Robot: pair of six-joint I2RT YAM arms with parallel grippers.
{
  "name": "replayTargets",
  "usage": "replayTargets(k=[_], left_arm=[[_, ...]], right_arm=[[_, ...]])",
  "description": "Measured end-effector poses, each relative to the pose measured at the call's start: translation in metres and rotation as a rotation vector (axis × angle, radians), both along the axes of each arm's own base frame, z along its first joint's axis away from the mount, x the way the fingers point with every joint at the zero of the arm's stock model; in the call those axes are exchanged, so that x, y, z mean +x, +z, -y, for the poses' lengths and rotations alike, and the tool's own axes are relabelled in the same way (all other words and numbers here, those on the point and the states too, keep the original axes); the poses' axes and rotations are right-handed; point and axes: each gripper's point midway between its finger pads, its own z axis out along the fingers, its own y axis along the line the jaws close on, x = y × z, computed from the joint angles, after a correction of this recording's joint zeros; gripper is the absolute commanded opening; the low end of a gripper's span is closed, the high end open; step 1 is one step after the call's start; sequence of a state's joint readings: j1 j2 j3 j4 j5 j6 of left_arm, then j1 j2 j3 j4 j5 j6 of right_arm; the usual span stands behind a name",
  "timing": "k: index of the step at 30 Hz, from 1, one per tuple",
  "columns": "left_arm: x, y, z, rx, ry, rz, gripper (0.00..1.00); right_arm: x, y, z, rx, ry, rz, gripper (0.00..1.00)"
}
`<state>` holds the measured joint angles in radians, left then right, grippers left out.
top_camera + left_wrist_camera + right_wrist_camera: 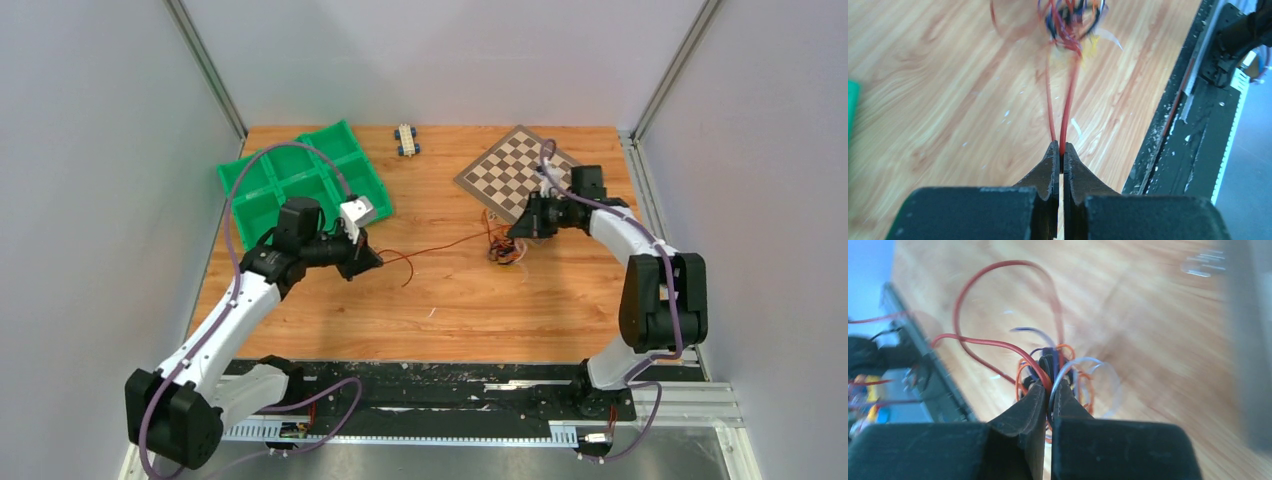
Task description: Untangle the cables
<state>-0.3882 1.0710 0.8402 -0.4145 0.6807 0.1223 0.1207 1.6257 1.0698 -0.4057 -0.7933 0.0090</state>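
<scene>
My right gripper tilts upward next, then carries the tangle (1070, 20) from beside the chessboard toward my left gripper, since the red cable stretches taut between them.
A tangle of thin cables (503, 249), red, orange, blue and white, sits on the wooden table just in front of the chessboard. A red cable (432, 249) runs taut from it leftward. My left gripper (372, 260) is shut on this red cable (1066, 117), which leaves the fingertips (1053, 150) toward the blurred tangle (1070, 20). My right gripper (515, 232) is shut on the tangle (1058, 371), with red, orange and white loops around its fingertips (1036, 390).
A green compartment tray (300, 180) stands at the back left behind the left arm. A chessboard (518, 172) lies at the back right under the right arm. A small toy car (406, 139) sits at the back edge. A black rail (450, 385) runs along the near edge.
</scene>
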Motion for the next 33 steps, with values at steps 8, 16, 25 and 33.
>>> replayTargets(k=[8,16,25,33], left_arm=[[-0.006,-0.02,-0.048,0.06,0.073,-0.02,0.0],[-0.012,-0.045,-0.058,0.131,0.053,-0.099,0.94],[-0.019,-0.019,0.01,-0.004,-0.054,-0.081,0.99],[0.006,-0.034,0.054,-0.105,0.019,-0.242,1.0]], right_arm=[[-0.03,-0.005,0.039,0.047,-0.011,-0.119,0.0],[-0.044,0.004,0.024,0.119,0.053,-0.148,0.0],[-0.05,0.038,-0.056,0.333,0.182,-0.209,0.0],[-0.088,0.068,-0.108,0.433,0.395,-0.231,0.0]])
